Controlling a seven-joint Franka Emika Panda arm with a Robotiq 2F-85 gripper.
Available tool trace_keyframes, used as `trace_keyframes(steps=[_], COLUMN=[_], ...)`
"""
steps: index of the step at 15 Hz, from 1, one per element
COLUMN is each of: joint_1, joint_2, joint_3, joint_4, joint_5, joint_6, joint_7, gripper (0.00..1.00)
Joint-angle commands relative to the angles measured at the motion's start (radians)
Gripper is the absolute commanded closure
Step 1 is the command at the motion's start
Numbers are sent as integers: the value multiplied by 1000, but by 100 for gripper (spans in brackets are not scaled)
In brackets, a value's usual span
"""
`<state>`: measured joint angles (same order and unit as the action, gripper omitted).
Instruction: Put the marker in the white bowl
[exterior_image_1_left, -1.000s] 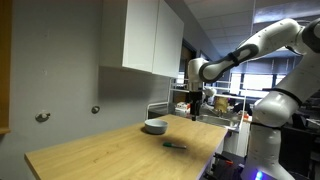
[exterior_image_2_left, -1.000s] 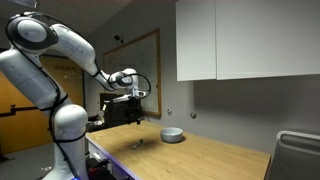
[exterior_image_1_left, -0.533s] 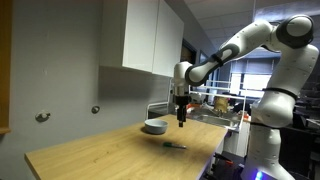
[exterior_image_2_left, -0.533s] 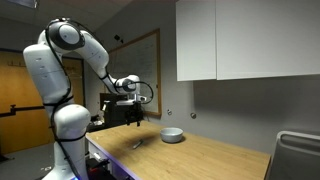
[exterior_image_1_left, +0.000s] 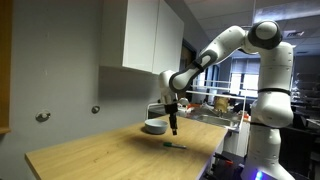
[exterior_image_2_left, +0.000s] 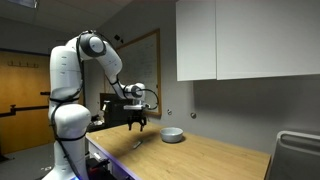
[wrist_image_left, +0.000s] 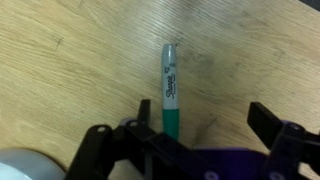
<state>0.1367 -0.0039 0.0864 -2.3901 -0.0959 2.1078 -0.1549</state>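
My gripper is above the marker's green end, which is still below its open fingers. Next it should move down around that end and close.
The marker lies flat on the wooden table; in the wrist view it is a thin pen with a grey upper part and a green lower end. It shows as a small light grey stick with a green end in both exterior views. The white bowl stands on the table beyond the marker, and its rim shows at the wrist view's lower left corner. My gripper is open and empty. It hangs above the marker, with the marker close to one finger.
The wooden table has bare wood all around the marker. White wall cabinets hang above the back. A sink or rack sits at one end of the table.
The arm has swung in over the table and come down, so the gripper now hangs above the marker. The marker and the bowl have not moved.
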Motion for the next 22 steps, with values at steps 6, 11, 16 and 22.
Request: trace_keyframes(steps=[6, 11, 16, 22], joint_1=[-76, -85, -68, -47], joint_2=[216, 221, 231, 292], joint_3=[-21, -7, -5, 10], joint_4=[211, 209, 203, 222], joint_5=[27, 108, 128, 136], joint_6=[-119, -191, -161, -127], joint_7=[-74, -81, 2, 39], gripper=[0, 0, 0, 0])
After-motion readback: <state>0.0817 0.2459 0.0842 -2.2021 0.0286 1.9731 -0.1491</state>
